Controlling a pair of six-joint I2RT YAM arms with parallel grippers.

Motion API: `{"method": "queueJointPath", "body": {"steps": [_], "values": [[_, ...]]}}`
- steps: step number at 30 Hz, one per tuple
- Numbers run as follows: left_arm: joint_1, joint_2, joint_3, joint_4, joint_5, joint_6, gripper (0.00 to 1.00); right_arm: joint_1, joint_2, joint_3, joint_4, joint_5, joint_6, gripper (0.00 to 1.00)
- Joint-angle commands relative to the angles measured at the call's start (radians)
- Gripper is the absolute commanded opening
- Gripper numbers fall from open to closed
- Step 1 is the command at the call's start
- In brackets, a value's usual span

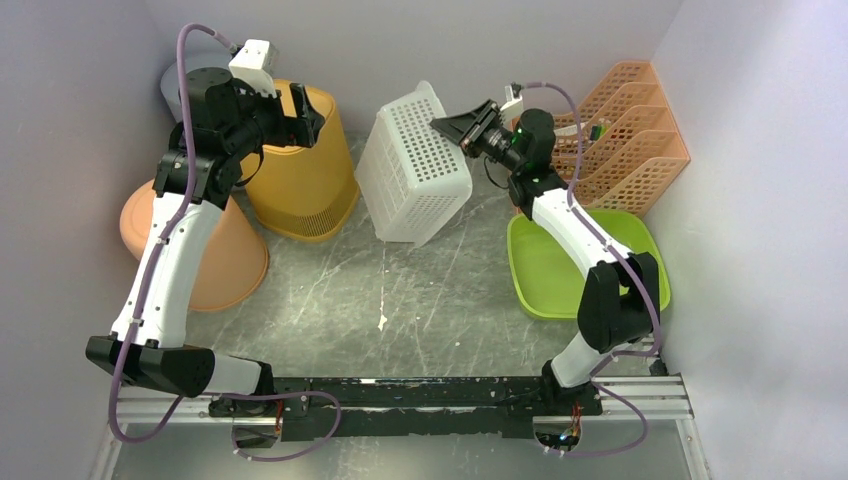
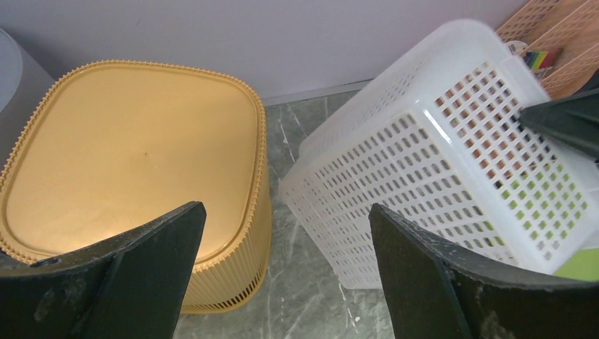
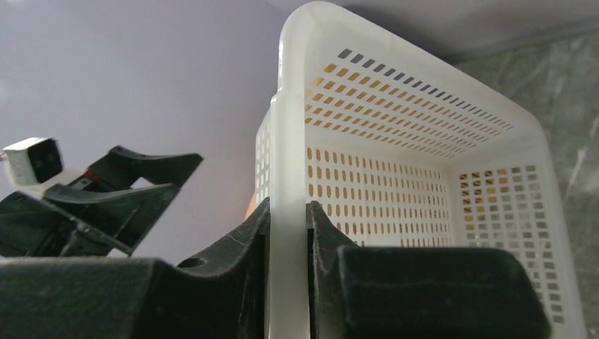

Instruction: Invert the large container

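Bare tabletop (image 1: 488, 205) beside the green tray lies below the robot's right gripper, so the gripper needs to swing down toward the orange file rack next and let go of the large container's rim.
The large container is a white perforated basket (image 1: 415, 170). It stands tipped on one side at the back middle of the table, with one lower edge on the table and its opening facing right. My right gripper (image 1: 445, 125) is shut on its upper rim; in the right wrist view (image 3: 288, 212) the white rim (image 3: 288, 141) sits pinched between both fingers. My left gripper (image 1: 310, 110) is open and empty, raised above the gap between the yellow bin and the basket (image 2: 438, 162). In the left wrist view (image 2: 286, 207) its jaws stand wide apart.
An upside-down yellow ribbed bin (image 1: 300, 170) stands just left of the basket. An upside-down orange bucket (image 1: 215, 250) is at the left, and a grey bin (image 1: 180, 80) behind it. A green tray (image 1: 545, 270) lies under the right arm. An orange file rack (image 1: 625, 130) stands at the back right.
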Motion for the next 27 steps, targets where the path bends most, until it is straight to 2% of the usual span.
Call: {"method": "queueJointPath", "body": {"steps": [1, 6, 15, 21, 27], "values": [[-0.006, -0.025, 0.019, -0.005, -0.027, 0.020, 0.99, -0.027, 0.005, -0.079, 0.122, 0.014, 0.062, 0.00], [-0.006, -0.021, 0.015, -0.007, -0.034, 0.029, 0.99, -0.083, 0.002, -0.192, 0.089, 0.021, 0.034, 0.00], [-0.006, -0.004, -0.001, 0.005, -0.020, 0.027, 0.99, -0.212, 0.005, -0.333, -0.054, 0.052, -0.153, 0.00], [-0.006, 0.015, -0.016, 0.013, -0.008, 0.022, 0.99, -0.243, 0.087, -0.308, -0.119, 0.074, -0.268, 0.00], [-0.006, 0.029, -0.023, 0.019, -0.004, 0.022, 0.99, -0.243, 0.243, -0.202, -0.193, 0.073, -0.345, 0.08]]}}
